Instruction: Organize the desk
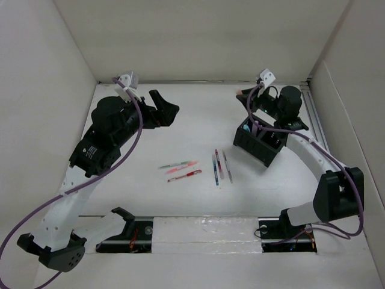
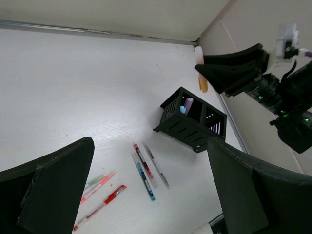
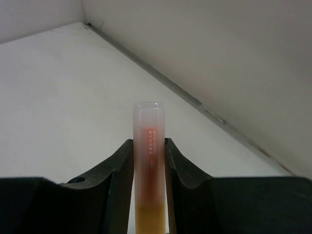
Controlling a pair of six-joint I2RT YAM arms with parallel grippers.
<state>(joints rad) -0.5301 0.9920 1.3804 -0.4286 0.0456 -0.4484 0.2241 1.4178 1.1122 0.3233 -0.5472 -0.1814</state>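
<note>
Next, my right gripper comes back and down over the purple marker's compartment [image 1: 251, 127] to let go of the pink and orange marker. That marker still hangs beyond the organizer.
The desk [image 1: 192, 120] is a wide white tabletop. My right gripper [image 1: 245, 94] is shut on a translucent pink and orange marker [image 3: 148, 146] and holds it above the far right of the desk, just beyond a black compartmented organizer [image 1: 260, 143]. The marker also shows in the left wrist view [image 2: 200, 73]. Several pens lie mid-desk: a green pen, a pink pen [image 1: 177, 164], a red pen [image 1: 184, 175] and three parallel pens [image 1: 219, 167]. My left gripper [image 1: 163, 111] is open and empty, raised over the far left of the desk; its fingers [image 2: 48, 195] frame the pens [image 2: 144, 178].
The organizer [image 2: 192, 119] holds a purple marker [image 2: 187, 104] and a blue-tipped item. White panels wall in the desk at the back and both sides. A metal rail runs along the right edge [image 1: 314, 114].
</note>
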